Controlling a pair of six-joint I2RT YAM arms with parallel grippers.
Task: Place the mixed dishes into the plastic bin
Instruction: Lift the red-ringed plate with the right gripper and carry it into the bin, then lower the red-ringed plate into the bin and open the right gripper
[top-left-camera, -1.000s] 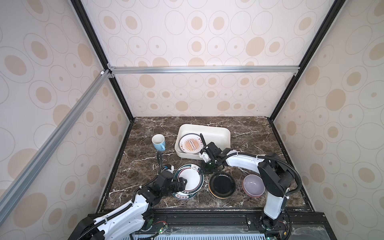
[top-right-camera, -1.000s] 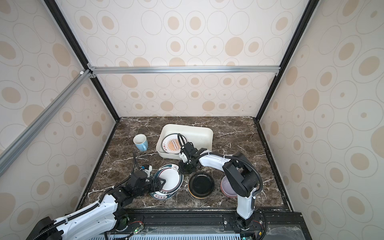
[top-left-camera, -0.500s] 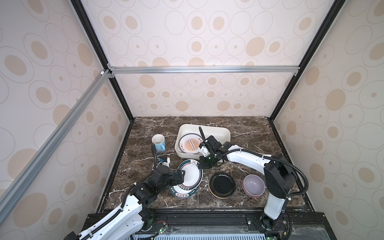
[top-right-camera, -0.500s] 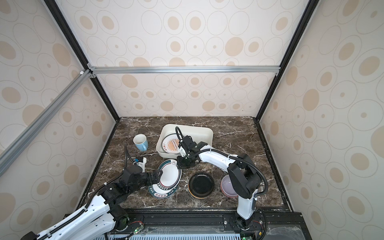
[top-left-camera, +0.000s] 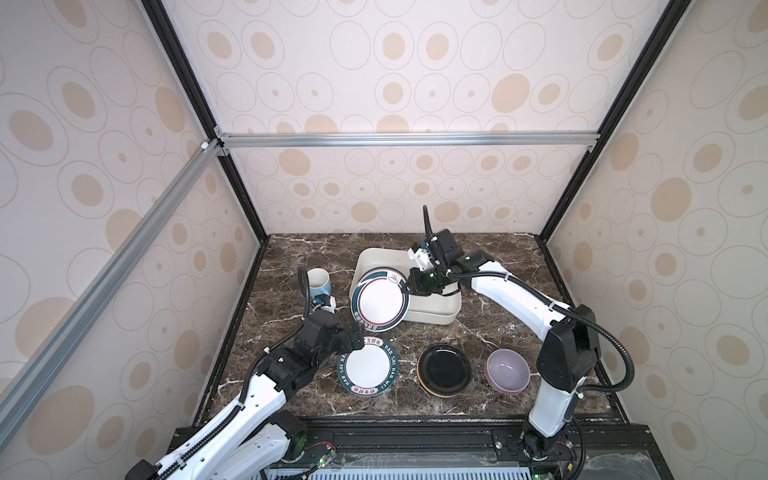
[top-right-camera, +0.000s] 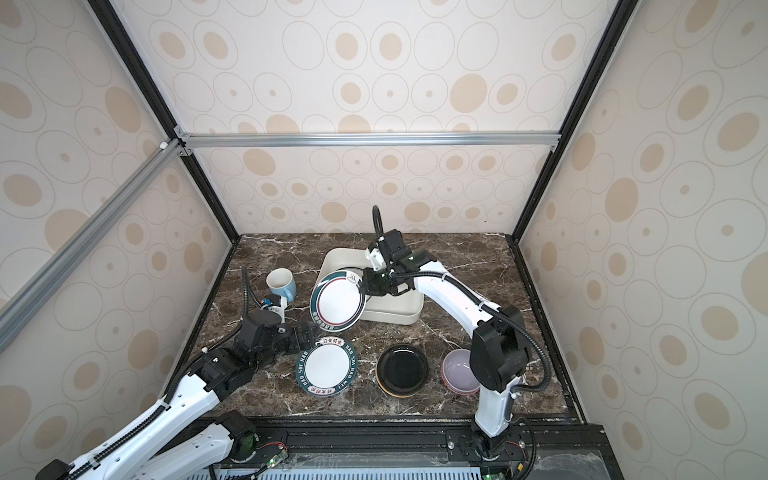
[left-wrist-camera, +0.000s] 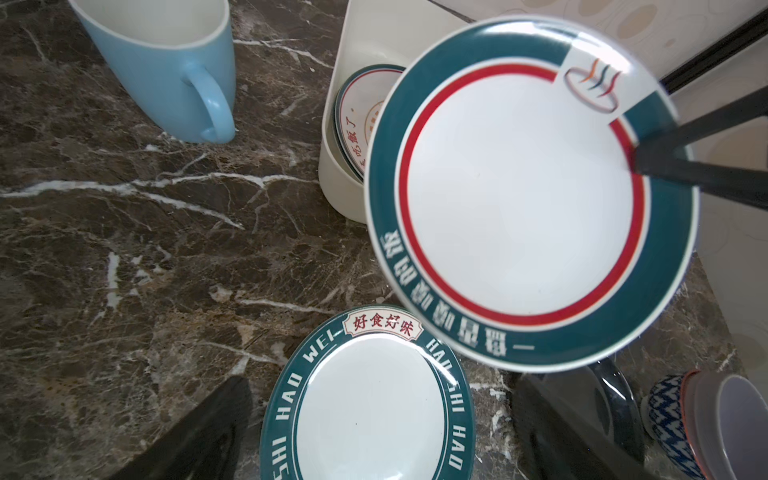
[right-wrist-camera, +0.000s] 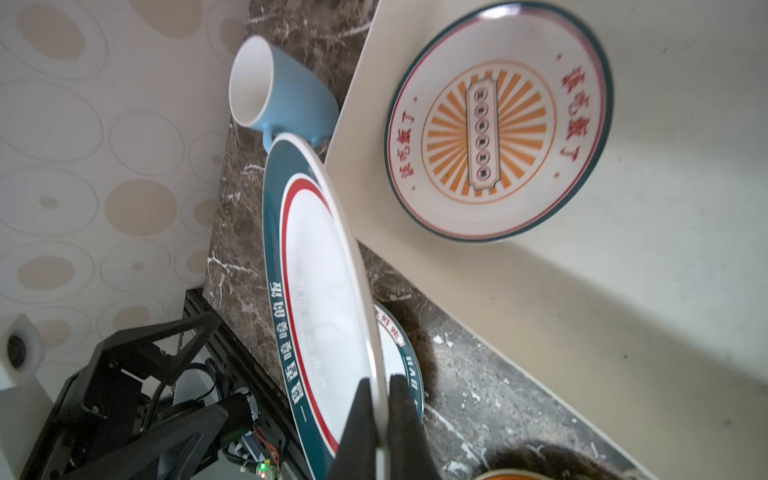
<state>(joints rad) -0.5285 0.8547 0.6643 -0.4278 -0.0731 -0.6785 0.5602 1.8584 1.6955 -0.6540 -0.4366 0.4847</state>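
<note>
I will next lower my right gripper outward and let go of the white plate's rim over the orange sunburst plate (right-wrist-camera: 494, 124), because that plate is below and outward of the gripper.
My right gripper (right-wrist-camera: 382, 386) is shut on the rim of a white plate with a teal and red rim (top-left-camera: 380, 301). It holds that plate tilted in the air over the front left corner of the off-white plastic bin (top-left-camera: 432, 318). An orange sunburst plate (right-wrist-camera: 494, 124) lies inside the bin. My left gripper (left-wrist-camera: 382, 399) is open, raised above the left edge of a teal-rimmed lettered plate (top-left-camera: 370, 368) that lies flat on the table. In both top views the held plate (top-right-camera: 338, 301) hides part of the bin's left side.
A light-blue mug (top-left-camera: 318, 282) stands left of the bin. A glossy black plate (top-left-camera: 444, 369) on an orange one sits front centre. A lilac bowl (top-left-camera: 507, 370) nested in a patterned bowl (left-wrist-camera: 665, 419) stands at the front right, by the right arm's base.
The right gripper has lifted the teal and red plate off the lettered plate, up and back toward the bin. The left gripper has opened wider and risen above the lettered plate.
</note>
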